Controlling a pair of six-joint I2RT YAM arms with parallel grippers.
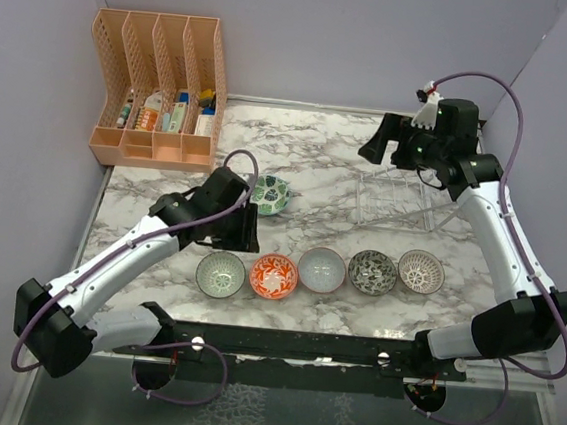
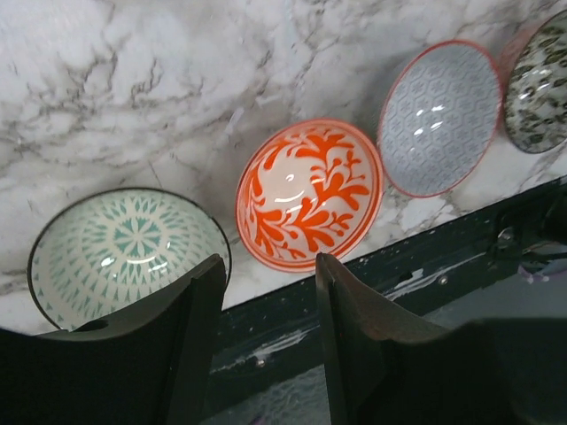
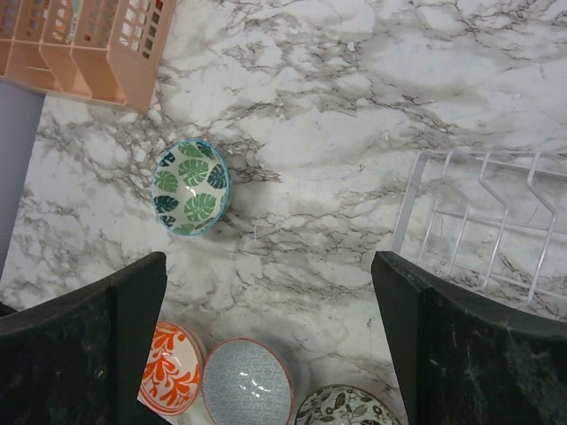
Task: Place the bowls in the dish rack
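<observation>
The gap beside the red-orange bowl [image 2: 308, 193] leaves room for a finger, so my left gripper will move down and back onto the pale green bowl's rim [image 2: 225, 239] there.
Five bowls stand in a row near the front edge: pale green [image 1: 221, 273], red-orange [image 1: 273, 276], light blue-grey [image 1: 321, 269], dark speckled [image 1: 372, 271], pink-white lattice [image 1: 420, 271]. The green-leaf bowl [image 1: 269, 194] sits alone behind them. The white wire dish rack [image 1: 397, 198] stands empty at the right. My left gripper [image 1: 247, 231] is open and empty, hovering above the pale green bowl [image 2: 124, 252] and the red-orange bowl [image 2: 308, 193]. My right gripper [image 1: 375, 146] is wide open and empty, high above the table near the back left corner of the rack [image 3: 483, 226]; the green-leaf bowl [image 3: 190, 186] lies off to its left.
An orange file organizer [image 1: 160, 85] with small items stands at the back left, against the wall. The black front rail [image 2: 425, 266] runs just below the bowl row. Walls close the table at the back and both sides.
</observation>
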